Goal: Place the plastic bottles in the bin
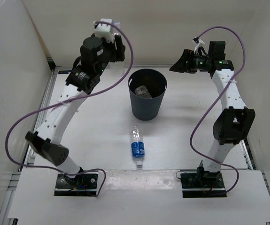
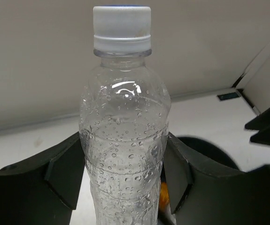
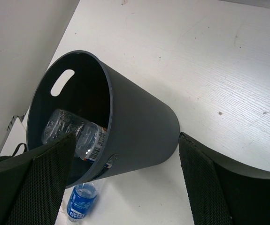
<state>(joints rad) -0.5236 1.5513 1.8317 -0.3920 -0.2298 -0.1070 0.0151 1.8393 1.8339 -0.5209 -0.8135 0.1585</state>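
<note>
I should move my left gripper to the right in the top view to get over the bin's opening (image 1: 147, 83) (image 2: 201, 153), then lower it, as the plain clear bottle hangs outside the bin's rim.
My left gripper (image 2: 124, 150) is shut on a plain clear bottle (image 2: 124, 136) with a white cap, held upright. From above, the left gripper (image 1: 112, 40) hangs high, to the left of and behind the bin (image 1: 147, 96). The dark round bin (image 3: 135, 126) stands upright and holds a clear bottle with a white-blue label (image 3: 76, 133). Another bottle with a blue label (image 1: 137, 146) lies on the table in front of the bin and shows again as the blue-label bottle (image 3: 81, 204). My right gripper (image 1: 178, 65) is open and empty, up to the right of the bin.
White walls close in the table on the left, back and right. The bin's rim (image 2: 205, 147) shows behind my left fingers, with a small orange patch (image 2: 164, 197) below it. Purple cables loop off both arms.
</note>
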